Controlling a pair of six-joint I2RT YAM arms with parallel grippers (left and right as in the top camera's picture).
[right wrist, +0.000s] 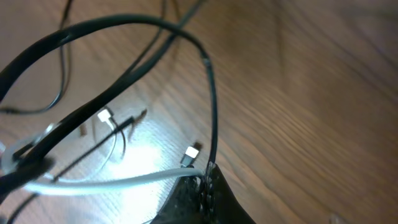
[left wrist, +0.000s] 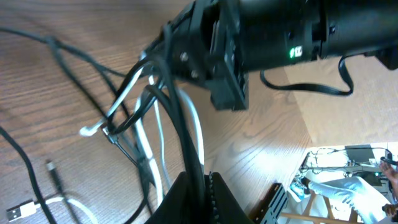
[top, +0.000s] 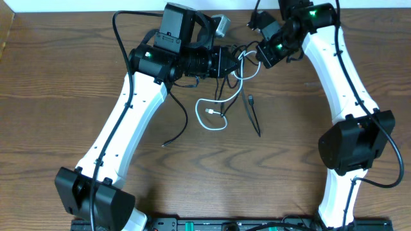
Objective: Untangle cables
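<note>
The cable goes away toward the right in the overhead view with my right gripper next, over bare wood, for release there, since the cables hang tangled between my grippers.
The cables lie tangled at the back middle of the table between my two grippers. A white cable (top: pixel 210 112) loops toward the front, and black cables (top: pixel 252 117) trail down to the table. My left gripper (top: pixel 226 61) is shut on a black cable (left wrist: pixel 186 134) that rises from its jaws (left wrist: pixel 200 190). My right gripper (top: pixel 260 54) is shut on another black cable (right wrist: pixel 214 112) at its jaws (right wrist: pixel 206 186). The white cable (right wrist: pixel 124 182) runs up to those fingers too. Both hold the bundle above the wood. The white strands (left wrist: pixel 194 124) hang between them.
A loose black cable (top: pixel 184 122) curves off to the left under my left arm. Plug ends lie on the wood (right wrist: pixel 191 152) (left wrist: pixel 18 208). The right arm's gripper body (left wrist: pixel 249 43) is very close in front of my left gripper.
</note>
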